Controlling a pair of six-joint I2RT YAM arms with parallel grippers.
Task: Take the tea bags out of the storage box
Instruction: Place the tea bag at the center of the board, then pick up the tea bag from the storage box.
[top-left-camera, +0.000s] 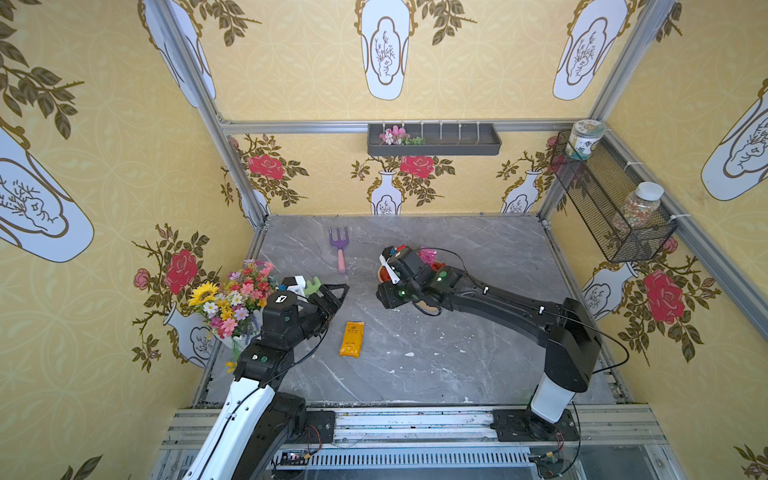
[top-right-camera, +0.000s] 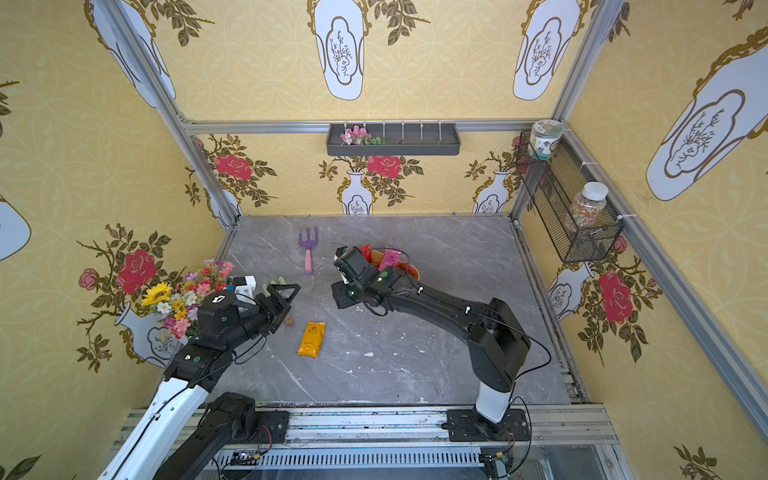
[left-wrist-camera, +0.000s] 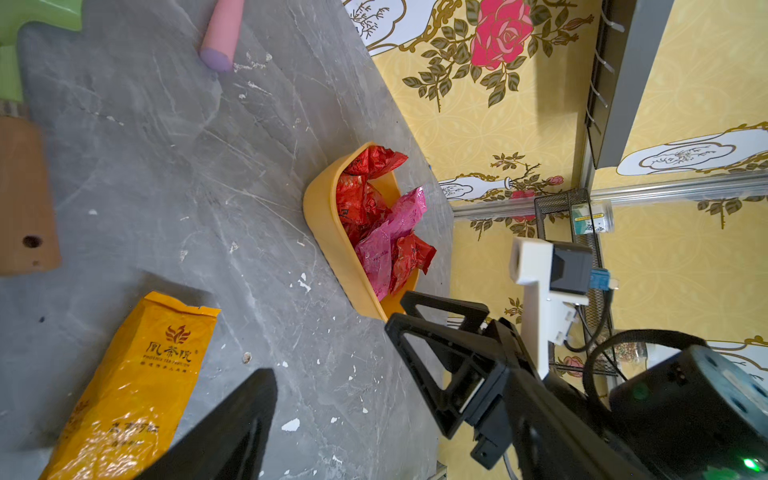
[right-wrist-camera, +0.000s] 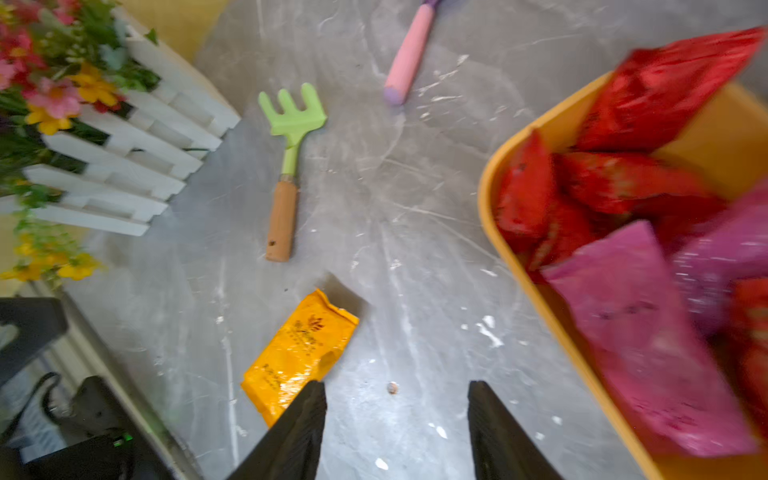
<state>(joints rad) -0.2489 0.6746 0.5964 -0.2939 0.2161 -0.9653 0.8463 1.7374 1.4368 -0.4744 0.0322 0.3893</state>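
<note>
The fingers of my right gripper are hanging over bare table, so it will next move outward across the storage box and down onto the red tea bag by the storage box's far rim (top-left-camera: 438, 265).
The storage box (left-wrist-camera: 328, 232) is an orange-yellow tub in mid-table, and the right arm hides much of it in both top views. Crinkly red tea bags (left-wrist-camera: 365, 199) and pink ones (right-wrist-camera: 640, 332) lie heaped in it. One orange-yellow tea bag (top-left-camera: 351, 338) lies flat on the table, nearer the front and left of the box. My right gripper (right-wrist-camera: 397, 386) hangs open and empty above bare table between that sachet and the box rim (right-wrist-camera: 540, 299). My left gripper (left-wrist-camera: 332, 349) is open and empty, high over the table just left of the orange-yellow tea bag (left-wrist-camera: 133, 386).
A purple fork with a pink handle (top-left-camera: 340, 249) lies at the back left. A green rake with a wooden handle (right-wrist-camera: 291, 166) lies beside the white-fenced flower planter (top-left-camera: 237, 299). A grey wall tray (top-left-camera: 434, 139) and a mesh basket (top-left-camera: 611, 203) with jars hang on the walls.
</note>
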